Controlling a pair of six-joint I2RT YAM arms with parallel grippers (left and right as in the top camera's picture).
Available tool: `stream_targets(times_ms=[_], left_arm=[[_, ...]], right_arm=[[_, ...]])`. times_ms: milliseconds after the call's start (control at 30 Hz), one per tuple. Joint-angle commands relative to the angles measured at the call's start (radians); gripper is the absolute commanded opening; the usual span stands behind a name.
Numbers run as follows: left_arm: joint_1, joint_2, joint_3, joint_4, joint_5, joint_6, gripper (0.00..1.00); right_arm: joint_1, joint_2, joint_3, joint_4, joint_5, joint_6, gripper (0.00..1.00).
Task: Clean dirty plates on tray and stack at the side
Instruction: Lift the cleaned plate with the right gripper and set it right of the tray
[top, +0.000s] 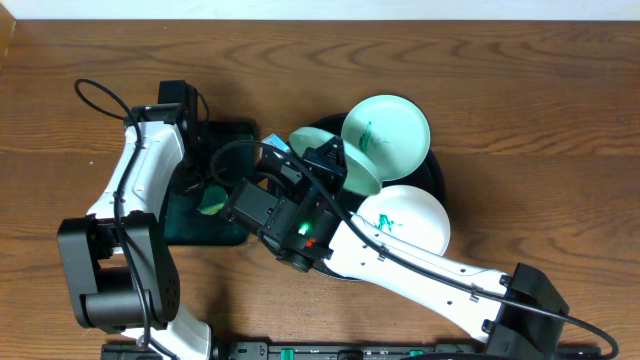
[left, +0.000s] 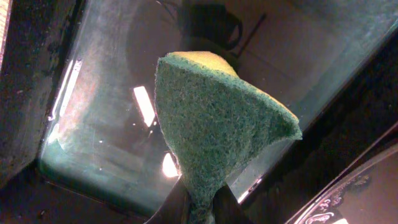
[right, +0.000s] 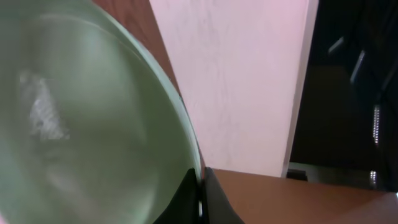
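The table is bare to the right of the round tray in the overhead view, so the robot's right gripper needs to carry the plate past the round tray (top: 438, 176), lower it and release it.
My right gripper (top: 334, 163) is shut on the rim of a pale mint-green plate (top: 361, 178), held lifted and tilted on edge over the left of the round black tray (top: 438, 176). In the right wrist view this plate (right: 93, 112) fills the left side, with its rim between my fingers (right: 202, 199). A second mint plate (top: 388, 128) with a teal smear lies at the tray's back. A white plate (top: 410, 222) with teal smears lies at its front. My left gripper (top: 207, 194) is shut on a green sponge (left: 217, 118) above the rectangular tray.
The small black rectangular tray (top: 230, 135) lies left of the round tray; its wet glossy floor (left: 106, 124) shows under the sponge (top: 212, 205). The round tray's rim (left: 348, 199) shows at the left wrist view's lower right. Brown wooden table (top: 520, 90) lies all round.
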Motion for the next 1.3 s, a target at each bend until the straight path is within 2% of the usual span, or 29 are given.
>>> stream_targets(times_ms=[0, 300, 433, 600, 733, 1067, 1267], left_arm=[[0.0, 0.007, -0.002, -0.003, -0.001, 0.018, 0.07], [0.0, 0.007, -0.002, -0.004, -0.001, 0.018, 0.07], [0.0, 0.007, -0.002, -0.005, -0.001, 0.018, 0.07], [0.0, 0.007, -0.002, -0.003, -0.001, 0.018, 0.07], [0.0, 0.007, -0.002, -0.002, -0.001, 0.018, 0.07], [0.0, 0.007, -0.002, 0.0, -0.001, 0.018, 0.07], [0.0, 0.007, -0.002, 0.0, -0.001, 0.018, 0.08]], right_arm=[[0.016, -0.027, 0.024, -0.007, 0.0, 0.054, 0.01], [-0.015, -0.027, 0.024, -0.024, -0.006, 0.076, 0.01], [-0.107, -0.027, 0.024, -0.047, 0.062, 0.076, 0.01], [-0.273, -0.029, 0.024, -0.051, 0.049, 0.09, 0.01], [-0.433, -0.032, 0.024, -0.048, -0.06, 0.129, 0.01], [-0.857, -0.033, 0.024, -0.07, -0.476, 0.286, 0.01], [-1.014, -0.033, 0.024, -0.06, -0.651, 0.311, 0.01]])
